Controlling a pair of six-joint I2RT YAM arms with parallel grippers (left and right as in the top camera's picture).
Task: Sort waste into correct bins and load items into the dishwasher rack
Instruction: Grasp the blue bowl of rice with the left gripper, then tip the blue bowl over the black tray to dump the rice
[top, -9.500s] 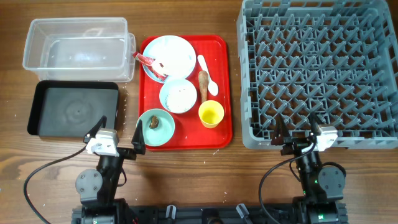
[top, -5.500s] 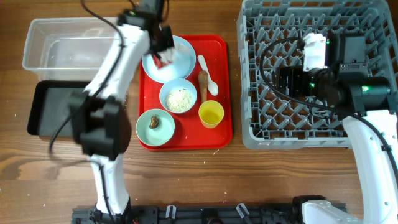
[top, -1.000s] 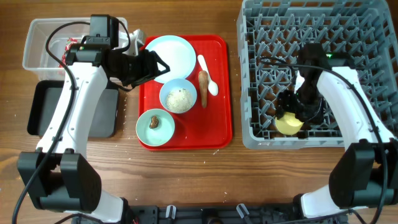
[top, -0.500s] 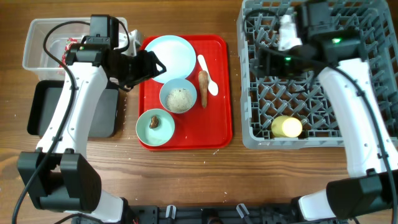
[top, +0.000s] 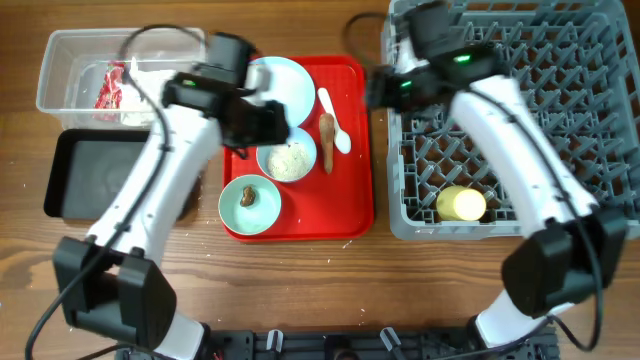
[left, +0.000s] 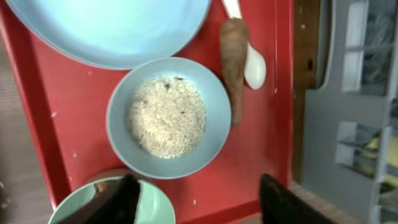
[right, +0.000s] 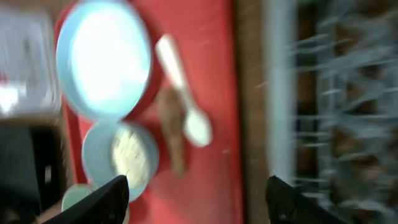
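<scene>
I will lower my left gripper next, toward the brown stick and onto the rice bowl's stick-side rim (top: 314, 163) (left: 222, 142), because this is below my gripper and to its right in the overhead view.
My left gripper (top: 268, 122) (left: 199, 202) is open and empty above the red tray, just over the rice bowl (top: 287, 160) (left: 166, 118). My right gripper (top: 380, 90) (right: 199, 199) is open and empty between the tray and the grey rack (top: 590, 120); its view is blurred. The plate (top: 290, 85) (left: 112, 25) (right: 102, 59), white spoon (top: 335, 115) (left: 252, 62), brown stick (top: 326, 140) (left: 233, 68) and a bowl with a brown lump (top: 250, 202) are on the tray. The yellow cup (top: 460, 203) lies in the rack. The red-and-white wrapper (top: 110, 85) lies in the clear tub (top: 60, 60).
The black tray (top: 100, 175) sits in front of the clear tub at the left. The red tray (top: 355, 200) lies between the bins and the rack. White tissue (top: 148, 85) shows in the tub beside the wrapper. Both arms reach over the tray area.
My right gripper let go of the yellow cup in the rack and moved up and left to the rack's left edge. My left gripper moved right from the tub to over the tray.
</scene>
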